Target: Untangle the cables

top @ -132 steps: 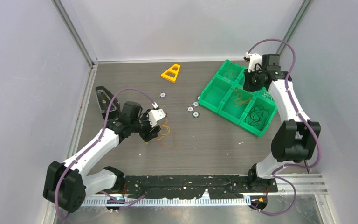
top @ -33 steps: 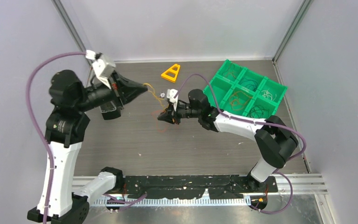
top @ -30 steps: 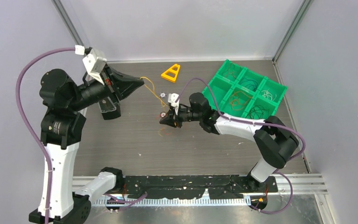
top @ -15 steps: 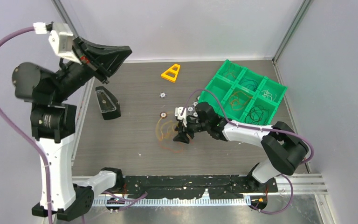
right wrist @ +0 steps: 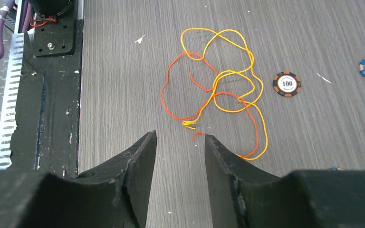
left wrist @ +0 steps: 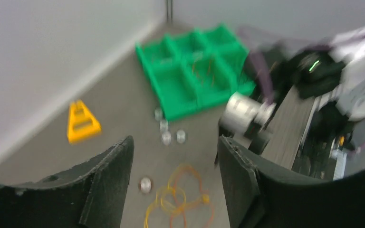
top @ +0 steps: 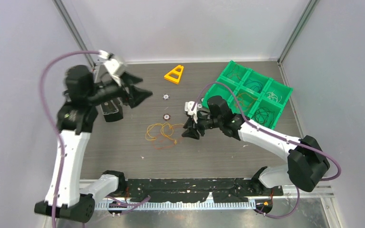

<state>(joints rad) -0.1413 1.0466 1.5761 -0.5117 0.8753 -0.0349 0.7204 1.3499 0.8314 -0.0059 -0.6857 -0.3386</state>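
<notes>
Next, my left gripper lowers onto the yellow wire's loop nearest the chips [top: 164, 125] [left wrist: 165, 191], since that loop lies below it and to its right in the top view.
The cables [top: 162, 132] are thin orange and yellow wires lying in loose crossing loops on the table, left of centre. They also show in the right wrist view [right wrist: 217, 88] and, blurred, in the left wrist view [left wrist: 186, 195]. My right gripper [top: 189, 132] is open and empty, low over the table just right of the cables, with a red wire end near one fingertip [right wrist: 209, 140]. My left gripper [top: 144, 94] is open and empty, raised at the far left and pointing toward the middle. It holds no wire in its own view [left wrist: 173, 142].
A green compartment bin [top: 217, 91] with more wires stands at the back right. A yellow triangle [top: 174, 74] lies at the back. Two small round chips [top: 165, 97] [top: 166, 116] lie beyond the cables. A black block [top: 108, 109] sits at the left.
A second ago a yellow wire was stretched between both grippers. Now the cables lie loose on the table, the left arm has come down from its high raise, and the right gripper has drawn back rightward.
</notes>
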